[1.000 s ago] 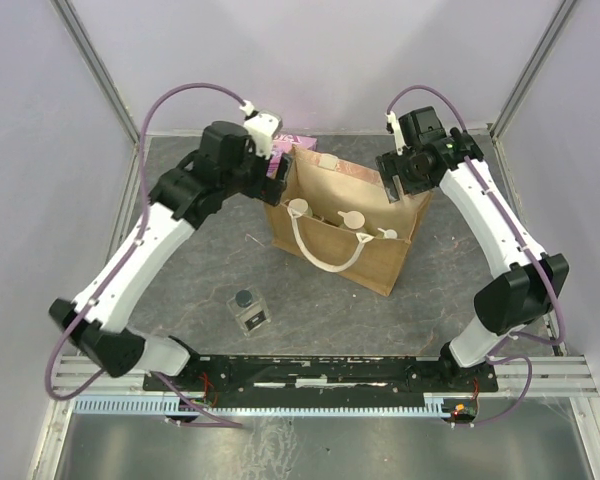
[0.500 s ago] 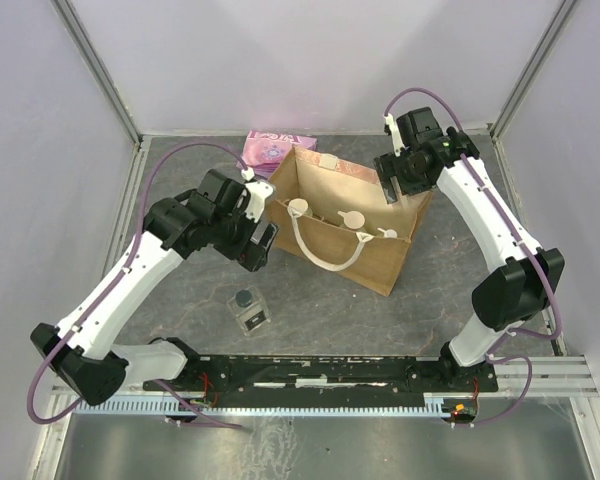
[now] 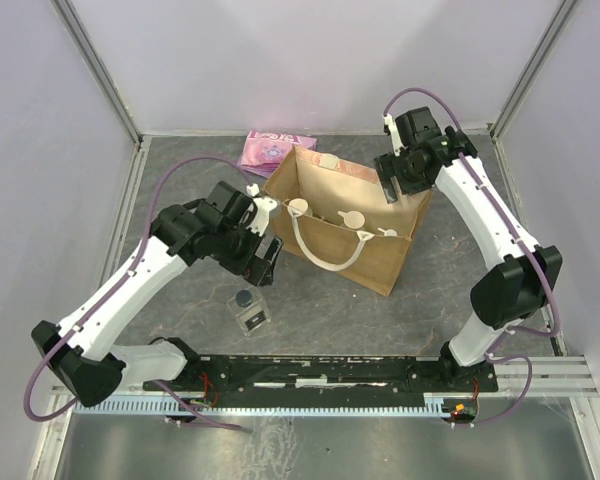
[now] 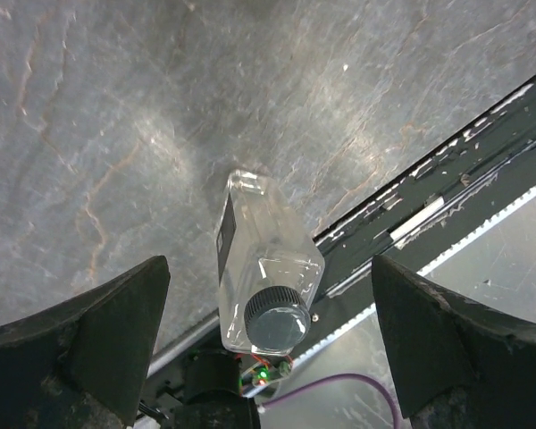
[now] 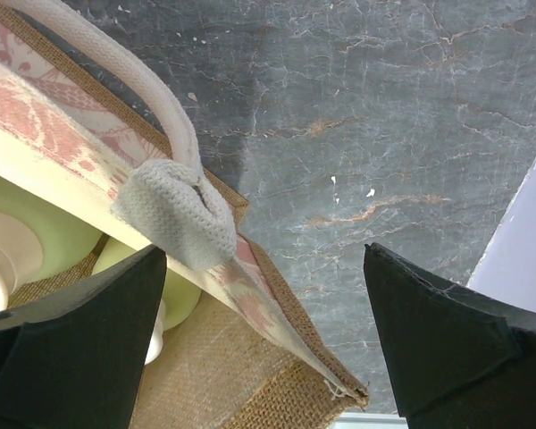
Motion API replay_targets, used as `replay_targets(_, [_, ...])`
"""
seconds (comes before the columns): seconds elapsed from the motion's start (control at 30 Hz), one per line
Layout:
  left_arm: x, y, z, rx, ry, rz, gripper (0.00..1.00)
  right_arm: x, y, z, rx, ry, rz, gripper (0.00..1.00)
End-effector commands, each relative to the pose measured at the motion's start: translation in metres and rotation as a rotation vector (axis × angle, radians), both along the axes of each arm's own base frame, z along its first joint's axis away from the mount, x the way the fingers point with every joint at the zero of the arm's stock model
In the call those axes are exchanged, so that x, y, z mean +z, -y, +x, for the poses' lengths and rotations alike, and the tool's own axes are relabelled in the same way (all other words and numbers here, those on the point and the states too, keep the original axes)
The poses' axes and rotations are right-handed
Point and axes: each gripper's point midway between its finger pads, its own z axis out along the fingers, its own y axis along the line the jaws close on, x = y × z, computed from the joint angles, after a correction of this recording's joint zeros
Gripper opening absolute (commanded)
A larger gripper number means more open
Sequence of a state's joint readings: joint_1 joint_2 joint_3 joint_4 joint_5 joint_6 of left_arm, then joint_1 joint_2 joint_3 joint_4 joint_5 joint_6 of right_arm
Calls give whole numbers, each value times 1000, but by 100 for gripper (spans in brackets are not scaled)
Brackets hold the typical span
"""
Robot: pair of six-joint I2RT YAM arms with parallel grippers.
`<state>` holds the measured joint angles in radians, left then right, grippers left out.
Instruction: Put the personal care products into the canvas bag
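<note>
My left gripper will next go down and draw back around the part of the clear square bottle beneath its dark cap, because the bottle is still standing outside the canvas bag [image 3: 365,262].
The canvas bag [image 3: 365,262] stands open mid-table with a cream rope handle [image 3: 325,258]. Three yellow-green bottles with cream tops [image 3: 350,218] stand inside it; two show in the right wrist view [image 5: 31,234]. The clear square bottle with a dark cap [image 3: 248,310] stands alone on the table in front of the bag's left side. My left gripper [image 3: 263,256] is open and empty, hovering above the clear bottle [image 4: 263,268], which sits between the fingers [image 4: 89,340] in the wrist view. My right gripper [image 3: 394,186] is open over the bag's far right rim [image 5: 277,295], beside the handle knot [image 5: 174,214].
A pink packet [image 3: 273,148] lies flat behind the bag by the back wall. Metal frame posts and lilac walls close in the table on three sides. A black rail [image 3: 320,372] runs along the near edge, also in the left wrist view [image 4: 447,188].
My left arm swung from behind the bag's left back corner forward to above the clear bottle. The right gripper stayed over the bag's far right rim.
</note>
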<state>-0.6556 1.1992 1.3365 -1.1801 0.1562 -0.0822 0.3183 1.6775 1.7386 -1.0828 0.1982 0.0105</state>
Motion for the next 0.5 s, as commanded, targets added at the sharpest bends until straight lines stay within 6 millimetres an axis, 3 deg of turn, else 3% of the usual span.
replay_targets(0.0, [-16,-6,-4,136,-64,39,100,13,2,16,-9,58,-12,99])
replay_targets(0.17, [-20,-7,-5,210,-92,42,100,11,1,19,-2,50,-19,99])
replay_targets(0.47, [-39,-6,-30,254,-171,58,100,5,-2,21,11,34,-11,99])
